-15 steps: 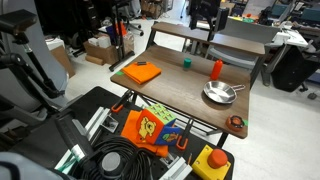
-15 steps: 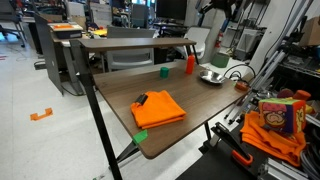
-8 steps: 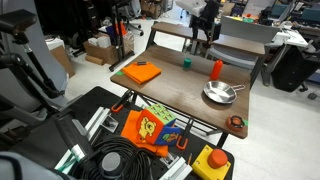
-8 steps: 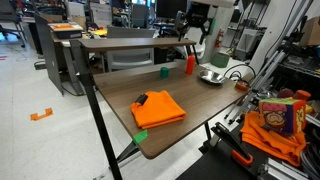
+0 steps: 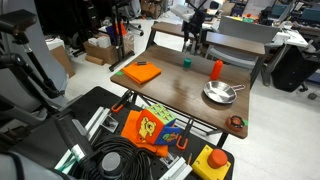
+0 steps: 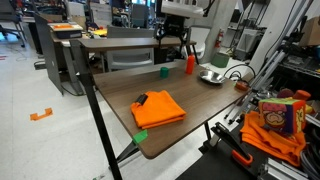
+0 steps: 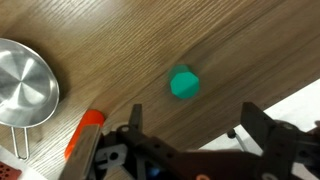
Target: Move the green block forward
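I will next move my gripper over the green block (image 5: 186,61) (image 7: 184,83) and down until my fingers straddle the block's sides, as the block stands below my open gripper, in front of its fingers.
The green block (image 5: 186,61) is a small, many-sided prism on the far part of the wooden table, also seen in an exterior view (image 6: 165,72) and in the wrist view (image 7: 184,83). An orange-red cylinder (image 5: 217,69) stands beside it, and it also shows in an exterior view (image 6: 190,64) and the wrist view (image 7: 84,132). My gripper (image 5: 193,42) hangs above and slightly behind the block, apart from it, fingers pointing down. In the wrist view the gripper (image 7: 192,130) is open and empty, with the block in front of the fingers.
A silver frying pan (image 5: 220,94) lies near the cylinder, also in the wrist view (image 7: 22,85). A flat orange cloth (image 5: 136,72) with a dark object on it lies at the table's other end. A raised shelf (image 5: 215,40) runs along the table's back.
My gripper has moved across from beyond the pan side to above the green block and has come lower. The block, cylinder and pan have not moved.
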Tool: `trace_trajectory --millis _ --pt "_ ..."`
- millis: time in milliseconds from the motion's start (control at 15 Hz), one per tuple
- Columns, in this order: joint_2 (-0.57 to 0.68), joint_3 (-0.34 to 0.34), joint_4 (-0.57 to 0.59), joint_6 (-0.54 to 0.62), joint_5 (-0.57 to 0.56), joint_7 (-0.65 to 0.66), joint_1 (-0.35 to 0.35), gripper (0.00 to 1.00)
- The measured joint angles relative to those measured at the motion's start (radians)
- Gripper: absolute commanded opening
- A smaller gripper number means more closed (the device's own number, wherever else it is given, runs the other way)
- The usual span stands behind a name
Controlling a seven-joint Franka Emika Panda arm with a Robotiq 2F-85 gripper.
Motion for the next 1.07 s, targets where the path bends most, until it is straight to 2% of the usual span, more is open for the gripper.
trace_trajectory --millis 600,1067 --pt "0.234 0.0 0.25 -0.165 0.024 -0.003 0.023 1.0" --pt "0.346 -0.013 0.402 -0.257 0.028 -0.008 0.022 1.0"
